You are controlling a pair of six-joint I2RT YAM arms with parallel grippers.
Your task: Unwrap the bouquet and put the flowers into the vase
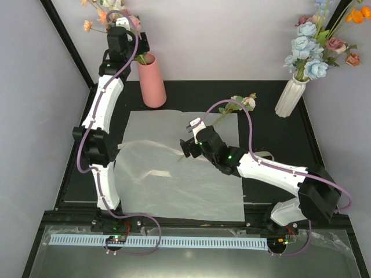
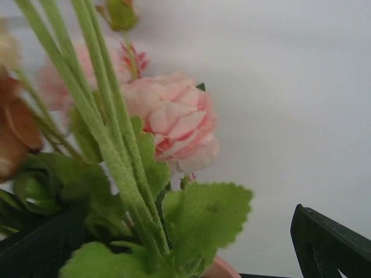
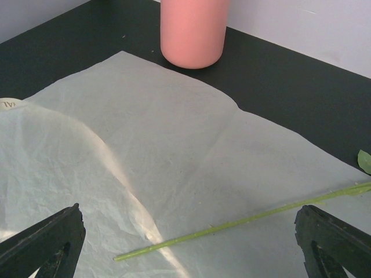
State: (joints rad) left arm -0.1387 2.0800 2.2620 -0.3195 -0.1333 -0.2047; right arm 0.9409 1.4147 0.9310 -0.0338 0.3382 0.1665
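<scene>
The robot will next reach its right gripper outward to the stem below near its leaves, turn the gripper because the stem runs from finger to finger, then lower and close it.
The salmon-pink vase (image 1: 152, 82) stands at the back left of the black mat. Pink, peach and cream flowers (image 1: 107, 16) rise above it, partly hidden by my left arm. My left gripper (image 1: 138, 57) hangs open at the vase's mouth. In the left wrist view green stems (image 2: 119, 150) and a pink bloom (image 2: 177, 121) pass between the wide-apart fingers (image 2: 330, 243), above the vase rim (image 2: 223, 269). The wrapping paper (image 1: 174, 179) lies spread flat. One flower (image 1: 246, 102) lies with its stem (image 3: 243, 223) on the paper. My right gripper (image 1: 186, 149) is open just over that stem's end, and the vase (image 3: 193, 32) stands beyond it.
A white ribbed vase (image 1: 291, 96) with blue, mauve and orange flowers stands at the back right. Black frame bars run along the mat's edges. A small loop of cream ribbon sticks out at the paper's left edge in the right wrist view.
</scene>
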